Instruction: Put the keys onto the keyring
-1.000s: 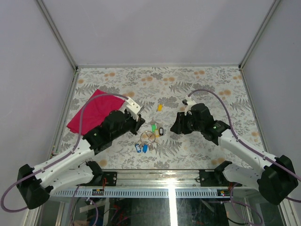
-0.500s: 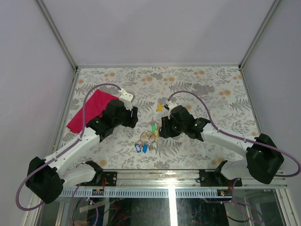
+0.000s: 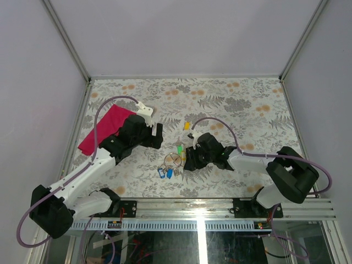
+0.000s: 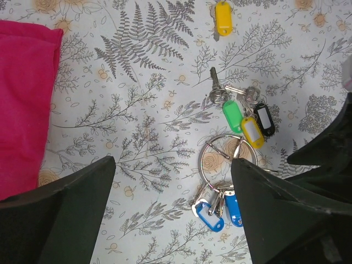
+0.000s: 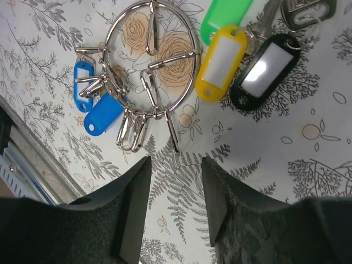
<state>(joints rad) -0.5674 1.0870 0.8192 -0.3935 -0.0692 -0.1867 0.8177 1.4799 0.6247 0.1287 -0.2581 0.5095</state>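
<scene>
The robot's right gripper will lower to the keyring next, on the keyring's side where a clip juts out (image 3: 181,164) (image 5: 170,126).
The keyring (image 4: 200,160) is a silver wire ring lying flat on the floral table, with small clips and two blue-tagged keys (image 4: 209,215) hanging from its near side. Beside it lies a bunch of keys with green (image 4: 232,114), yellow and black tags. A single yellow-tagged key (image 4: 223,12) lies farther off. My left gripper (image 4: 173,220) hangs open and wide above the table left of the ring, holding nothing. My right gripper (image 5: 176,165) is open, low and just short of the keyring (image 5: 193,60), with only tablecloth between its fingers. From above, the keyring (image 3: 172,159) lies between both grippers.
A red cloth (image 3: 104,129) lies at the left of the table, next to the left arm. The metal rail (image 3: 198,206) runs along the near edge. Grey walls close off the back and sides.
My left gripper went from shut to wide open and drew back a little toward the red cloth. My right arm swung left and down to the keyring.
</scene>
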